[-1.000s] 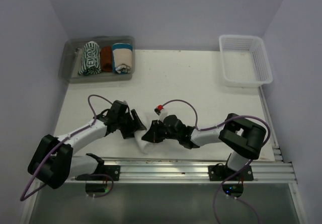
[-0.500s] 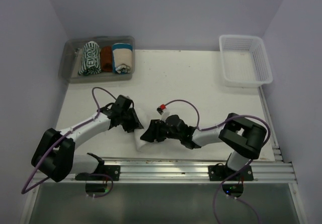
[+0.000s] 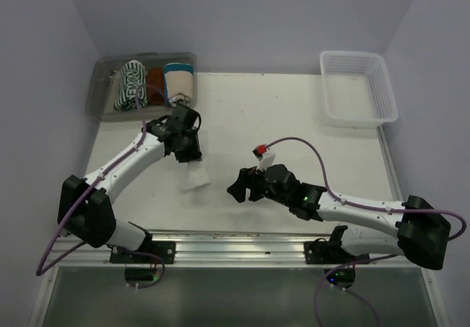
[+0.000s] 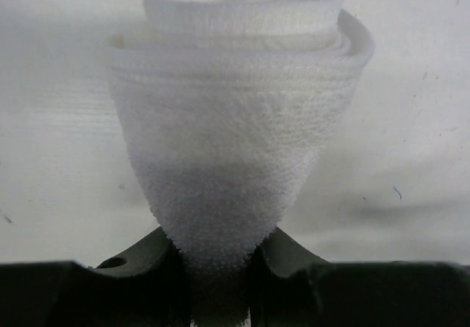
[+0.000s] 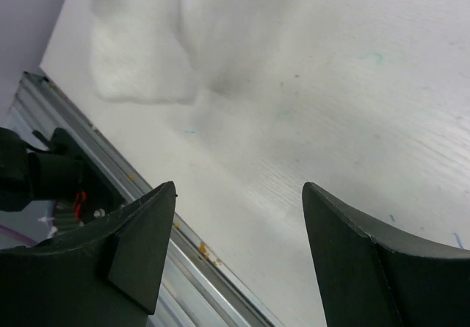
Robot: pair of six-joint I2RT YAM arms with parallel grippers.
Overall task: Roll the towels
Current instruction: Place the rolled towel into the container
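Note:
I need to carry the roll in my left gripper outward next, leftward in the top view, to the bin's empty gap by the striped towel, then lower and release it.
The plain white towel (image 3: 194,175), rolled up, hangs from my left gripper (image 3: 186,153), which is shut on the middle of the roll. In the left wrist view the roll (image 4: 236,114) widens away from the jaws, its coiled layers showing at the far end, with my left gripper (image 4: 220,264) pinching the roll's middle. My right gripper (image 3: 238,188) stands open to the right of the roll, apart from it. In the right wrist view my right gripper (image 5: 239,189) has nothing between its fingers, and the white towel (image 5: 143,51) lies beyond them. The green-and-white striped towel (image 3: 131,84) sits rolled in the clear bin (image 3: 103,105).
The bin at the back left also holds a rust-brown towel (image 3: 155,84) and a cream towel with a teal band (image 3: 179,83). A white mesh basket (image 3: 358,88) stands at the back right. A metal rail (image 3: 279,242) runs along the near edge.
My left gripper closed on the white roll and carried it up and back toward the bin. My right gripper opened, let go of the towel and drew back to the right.

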